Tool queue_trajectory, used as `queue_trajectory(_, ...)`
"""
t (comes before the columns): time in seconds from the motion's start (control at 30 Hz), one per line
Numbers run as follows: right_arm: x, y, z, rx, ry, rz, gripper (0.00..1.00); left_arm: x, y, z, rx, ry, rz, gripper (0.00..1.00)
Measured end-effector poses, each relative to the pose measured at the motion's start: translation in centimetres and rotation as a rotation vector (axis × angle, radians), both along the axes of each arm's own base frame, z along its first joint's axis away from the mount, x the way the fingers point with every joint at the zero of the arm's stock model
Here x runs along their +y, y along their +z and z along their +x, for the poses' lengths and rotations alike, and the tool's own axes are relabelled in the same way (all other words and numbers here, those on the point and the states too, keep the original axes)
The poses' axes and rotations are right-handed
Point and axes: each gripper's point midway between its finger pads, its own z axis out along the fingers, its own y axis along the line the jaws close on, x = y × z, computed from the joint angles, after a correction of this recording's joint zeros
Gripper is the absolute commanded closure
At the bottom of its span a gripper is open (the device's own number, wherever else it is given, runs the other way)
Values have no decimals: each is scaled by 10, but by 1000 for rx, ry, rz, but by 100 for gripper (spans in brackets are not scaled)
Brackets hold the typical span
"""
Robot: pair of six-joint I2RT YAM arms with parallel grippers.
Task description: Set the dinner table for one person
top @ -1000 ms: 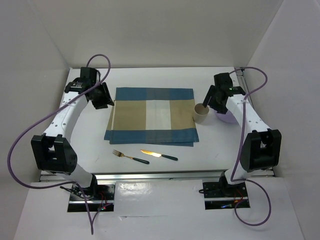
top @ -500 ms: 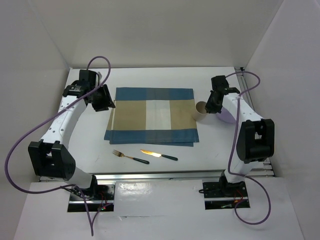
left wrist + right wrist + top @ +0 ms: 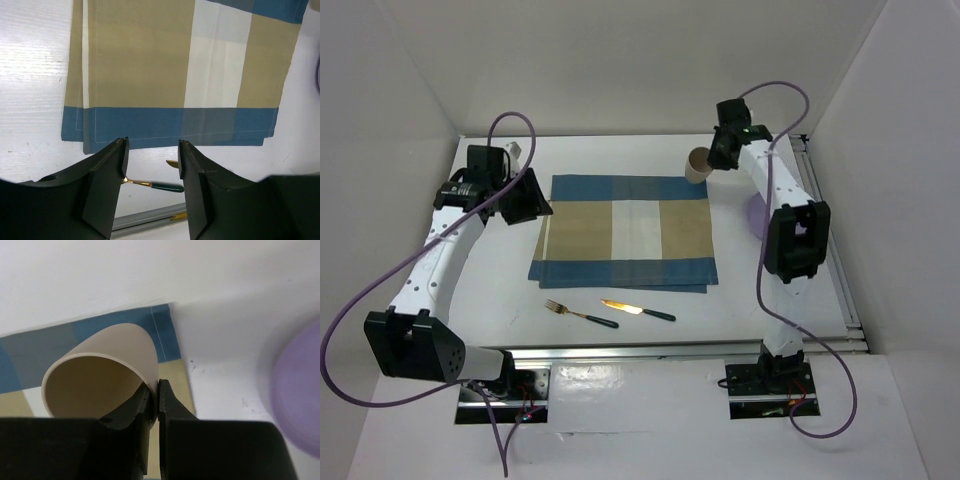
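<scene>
The cup hangs tilted in the air, so my right gripper should next lower the cup's base onto the placemat's far corner toward the dish, then let go.
On the white dinner table (image 3: pixel 500 290) lies a blue-and-tan checked placemat (image 3: pixel 625 230). A beige cup (image 3: pixel 698 165) hangs tilted in the air over the placemat's far right corner. My right gripper (image 3: pixel 712 160) is shut on the cup's rim; the wrist view shows one finger inside the cup (image 3: pixel 100 370) and one outside. My left gripper (image 3: pixel 525 200) hovers open and empty by the placemat's left edge. A gold fork (image 3: pixel 580 314) and a gold knife (image 3: pixel 638 311), both green-handled, lie near the front edge. The fork (image 3: pixel 150 184) also shows between the left fingers.
A purple dish (image 3: pixel 757 215) sits right of the placemat, partly hidden behind my right arm, and it is blurred in the right wrist view (image 3: pixel 300 405). Silver rails run along the table's front and right edges. White walls close in the back and both sides.
My right gripper shut on the cup beside the placemat, lifted it and carried it back to the placemat's far right corner. My left gripper drifted slightly left and opened a little wider.
</scene>
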Motion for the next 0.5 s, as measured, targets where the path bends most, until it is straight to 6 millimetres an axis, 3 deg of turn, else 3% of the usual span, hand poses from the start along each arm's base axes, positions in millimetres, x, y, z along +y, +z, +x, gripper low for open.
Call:
queue_trajectory(0.1, 17, -39, 13, 75, 31, -10, 100, -2, -1, -2, -3, -13, -5, 36)
queue_trajectory(0.2, 26, -72, 10, 154, 48, -27, 100, -3, -11, -7, 25, -18, -11, 36)
queue_trajectory(0.33, 30, -67, 13, 145, 48, -30, 100, -4, -23, -16, 57, -22, -15, 36)
queue_trajectory(0.47, 29, -68, 12, 149, 46, -36, 79, -4, -26, -20, 66, -24, -17, 36)
queue_trajectory(0.5, 29, -70, 12, 155, 45, -39, 60, -4, -27, -21, 67, -26, -18, 36)
